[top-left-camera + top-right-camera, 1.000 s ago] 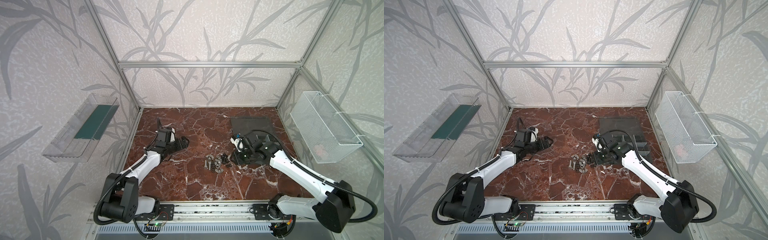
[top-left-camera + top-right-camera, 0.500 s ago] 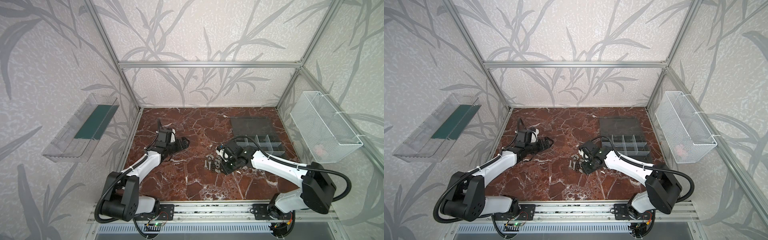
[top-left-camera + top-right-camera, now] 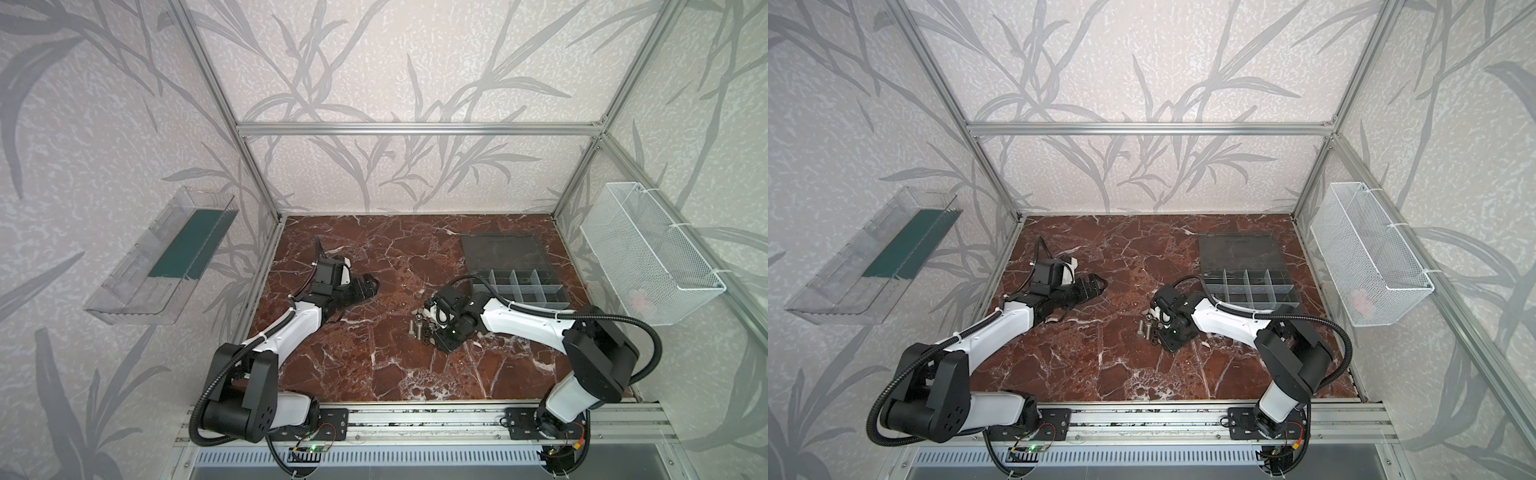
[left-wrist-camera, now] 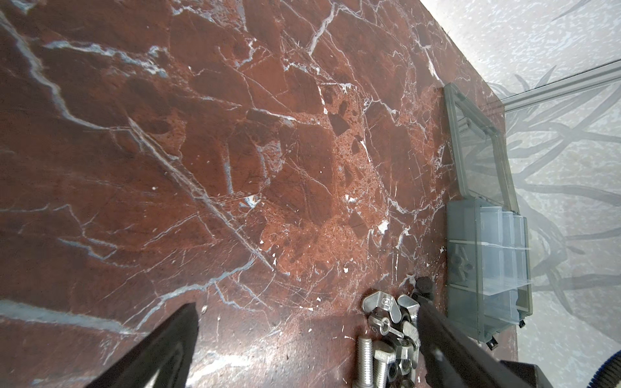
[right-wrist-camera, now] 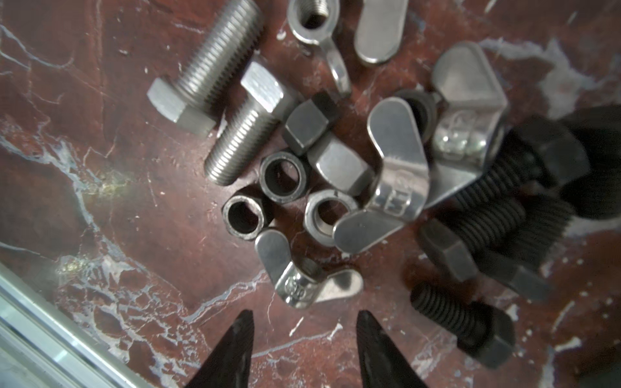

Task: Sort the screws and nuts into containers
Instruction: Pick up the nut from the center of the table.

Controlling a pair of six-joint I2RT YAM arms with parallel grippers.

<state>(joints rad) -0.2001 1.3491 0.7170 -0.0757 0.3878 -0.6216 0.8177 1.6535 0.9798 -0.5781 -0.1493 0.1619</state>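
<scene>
The nearest wing nut's middle (image 5: 297,284) is just ahead of my right gripper's open fingers, so my right gripper will move gently down toward the pile next and close on it.
The screws and nuts lie in one loose pile (image 3: 419,330) (image 3: 1148,328) mid-table. Up close I see two silver hex bolts (image 5: 208,67), black screws (image 5: 470,322), round and hex nuts (image 5: 280,176) and silver wing nuts (image 5: 396,188). My right gripper (image 5: 304,320) hangs open just above the marble at the pile's edge, nothing between its fingertips; a wing nut (image 5: 302,282) lies just ahead of them. The containers (image 3: 519,286) (image 3: 1250,286) (image 4: 487,268) stand open at the back right, lid (image 3: 503,253) flat behind. My left gripper (image 3: 368,286) (image 4: 307,310) rests open and empty at the left.
A white wire basket (image 3: 648,266) hangs on the right wall. On the left wall hangs a clear tray with a green strip (image 3: 166,257). The aluminium base rail (image 3: 415,419) runs along the table's front edge. Bare marble (image 3: 395,266) lies between the arms.
My right arm has swung left from over the organiser box to the pile, and its jaws have widened a little. The left arm has stayed still.
</scene>
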